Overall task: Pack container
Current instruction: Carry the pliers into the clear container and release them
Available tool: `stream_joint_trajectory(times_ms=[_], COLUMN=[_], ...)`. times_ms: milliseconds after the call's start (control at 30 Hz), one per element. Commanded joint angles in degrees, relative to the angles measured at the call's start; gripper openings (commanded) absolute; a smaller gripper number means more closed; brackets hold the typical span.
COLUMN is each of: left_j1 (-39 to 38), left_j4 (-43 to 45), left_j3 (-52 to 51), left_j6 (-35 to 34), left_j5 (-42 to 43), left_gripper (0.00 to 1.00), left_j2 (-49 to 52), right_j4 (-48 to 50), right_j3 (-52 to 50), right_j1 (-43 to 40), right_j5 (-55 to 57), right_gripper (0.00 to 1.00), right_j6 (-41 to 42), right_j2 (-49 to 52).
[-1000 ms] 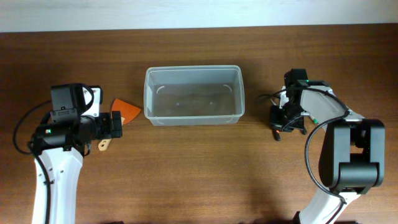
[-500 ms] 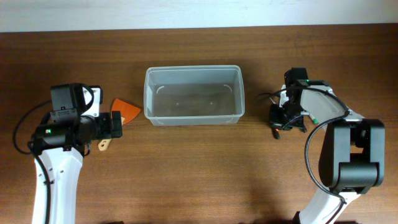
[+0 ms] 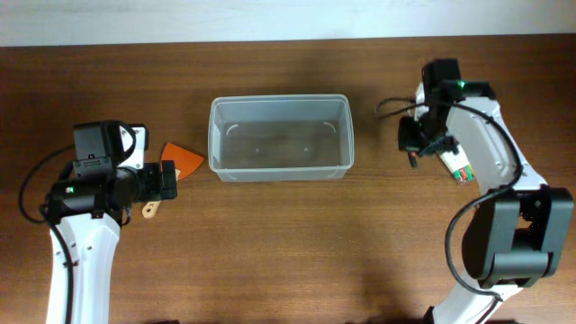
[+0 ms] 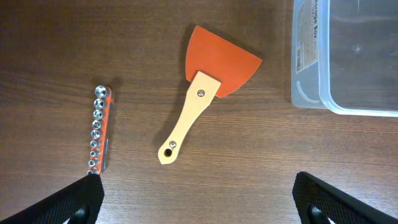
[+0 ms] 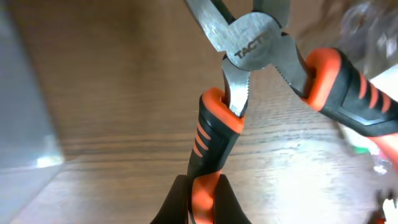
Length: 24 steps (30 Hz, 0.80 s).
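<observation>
The container's bare bottom has open room, so the right gripper should next carry the pliers [image 5: 255, 43] to the left in the overhead view, lower them and release them there.
The container [image 3: 279, 99], a clear plastic tub, stands empty at mid-table; its corner shows in the left wrist view [image 4: 348, 56] and its wall at the left of the right wrist view [image 5: 25, 124]. My right gripper [image 5: 202, 199] is shut on one orange-and-black handle of the pliers [image 5: 255, 43], held above the table to the right of the tub [image 3: 414, 142]. Left of the tub, my left gripper [image 4: 199, 202] hangs open over bare wood, just short of the orange scraper [image 4: 208, 87].
A rail of sockets [image 4: 98, 134] lies left of the scraper [image 3: 183, 157]. A small clear packet of coloured bits [image 3: 459, 169] lies on the table under the right arm.
My right gripper has lifted the pliers off the table and carried them toward the back. The packet under it has come into sight. The left arm has not moved.
</observation>
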Motion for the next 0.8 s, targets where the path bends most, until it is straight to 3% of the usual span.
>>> stream_joint_trajectory(times_ms=[0, 200, 433, 767], left_j1=[0.3, 0.3, 0.3, 0.3], left_j4=[0.0, 0.2, 0.2, 0.2], left_j3=[0.2, 0.2, 0.2, 0.2], left_j6=[-0.5, -0.5, -0.5, -0.5], left_j5=[0.6, 0.6, 0.6, 0.7], left_gripper=[0.99, 0.99, 0.99, 0.99], left_j2=[-0.2, -0.2, -0.2, -0.2], right_j4=[-2.6, -8.1, -10.2, -1.8], right_j3=[7.4, 17.6, 17.4, 16.2], right_j1=[4.2, 14.1, 25.0, 27.4], right_j5=[1.3, 1.2, 0.1, -10.2], right_gripper=[0.04, 0.04, 0.04, 0.04], right_j6=[-5.3, -15.5, -31.6, -43.3], right_j2=[-2.5, -2.5, -1.7, 7.3])
